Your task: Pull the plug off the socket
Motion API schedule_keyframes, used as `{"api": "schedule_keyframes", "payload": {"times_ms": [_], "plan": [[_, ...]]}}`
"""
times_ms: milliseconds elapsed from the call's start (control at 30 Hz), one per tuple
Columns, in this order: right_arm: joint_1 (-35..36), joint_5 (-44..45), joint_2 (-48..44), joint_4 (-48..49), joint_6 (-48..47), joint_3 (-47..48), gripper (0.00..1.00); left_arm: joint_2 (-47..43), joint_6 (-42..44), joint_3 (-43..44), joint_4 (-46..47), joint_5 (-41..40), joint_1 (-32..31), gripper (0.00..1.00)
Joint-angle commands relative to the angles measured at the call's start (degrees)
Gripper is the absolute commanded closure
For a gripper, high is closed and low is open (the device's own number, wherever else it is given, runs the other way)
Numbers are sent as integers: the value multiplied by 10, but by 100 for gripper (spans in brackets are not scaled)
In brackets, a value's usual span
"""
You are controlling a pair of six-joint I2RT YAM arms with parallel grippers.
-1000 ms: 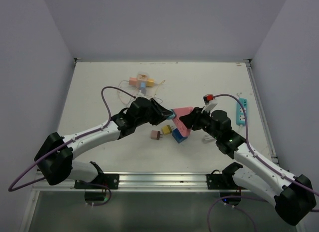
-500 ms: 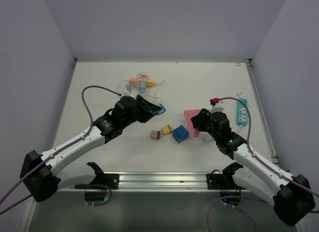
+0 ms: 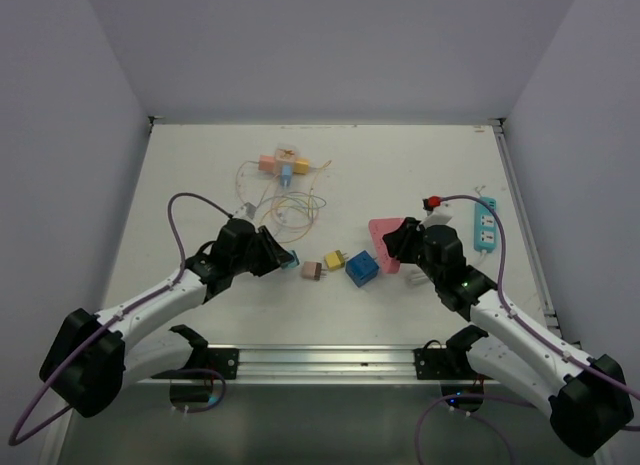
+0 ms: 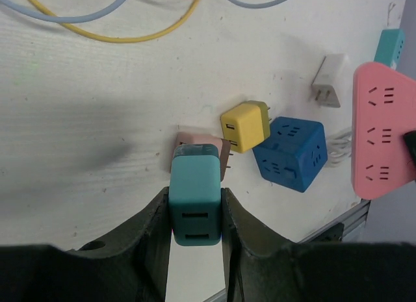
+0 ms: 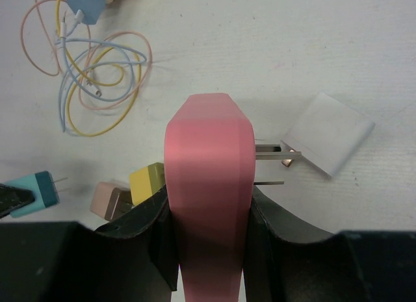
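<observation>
The teal plug is out of the pink socket. Next, I need to move my left gripper slightly toward the brown plug and down to the table.
The teal plug [image 4: 195,197] is out of the pink socket [image 4: 383,139] and a good gap lies between them. My left gripper [image 4: 195,214] is shut on the teal plug and holds it low over the table at the centre left [image 3: 289,257]. The plug's prongs point towards the brown plug [image 4: 224,152]. My right gripper [image 5: 208,211] is shut on the pink socket [image 5: 208,178], a flat triangular block held on edge at the centre right [image 3: 383,230].
A brown plug [image 3: 312,271], a yellow plug [image 3: 335,258] and a blue cube socket [image 3: 361,269] lie between the arms. A white plug [image 5: 328,133] lies beside the pink socket. Loose cables [image 3: 285,200] and small adapters [image 3: 283,165] are at the back, a teal power strip [image 3: 484,225] at right.
The teal plug has come out of the pink socket. My left arm carried it left and towards the near edge, while the right arm drew the socket right and then held still.
</observation>
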Motion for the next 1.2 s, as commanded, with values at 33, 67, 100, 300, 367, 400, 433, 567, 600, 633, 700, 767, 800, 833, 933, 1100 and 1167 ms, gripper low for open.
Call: {"api": "schedule_keyframes", "payload": {"times_ms": [33,67,100,300,367,400,433,567,600,633,700,767,800,833,933,1100,1167], "plan": [[0,-6,-16,14,-2,33,100,15,69,-15,99,37,6,91],[0,-7,-16,13,-2,35,100,25,74,-19,109,40,6,90],[1,-7,-17,12,-2,36,100,32,75,-24,124,41,7,89],[0,-5,-24,4,-5,40,100,92,76,-35,167,45,8,82],[0,-4,-27,4,-5,40,100,103,72,-40,175,39,9,78],[0,-4,-27,4,-6,40,100,105,71,-40,179,38,11,77],[0,-4,-27,4,-5,41,100,110,70,-40,180,34,11,72],[0,-4,-26,4,-5,40,100,117,69,-40,182,38,12,61],[0,-4,-24,4,-4,40,100,118,69,-41,181,38,12,59],[0,-3,-23,4,-5,42,100,119,69,-42,180,39,12,53],[0,-3,-19,4,-4,43,100,118,67,-42,174,38,12,43],[0,0,-17,4,-4,44,100,115,65,-44,166,35,12,32],[0,1,-16,4,-3,45,100,112,63,-45,163,34,12,27],[-1,3,-15,4,-4,47,100,105,60,-47,160,33,12,20],[0,11,-14,-10,-5,50,100,86,57,-49,144,30,12,5],[-5,23,-11,-13,-3,54,100,55,63,-33,93,15,12,0],[-10,31,-8,-18,-5,61,100,43,74,-12,45,2,12,0]]}}
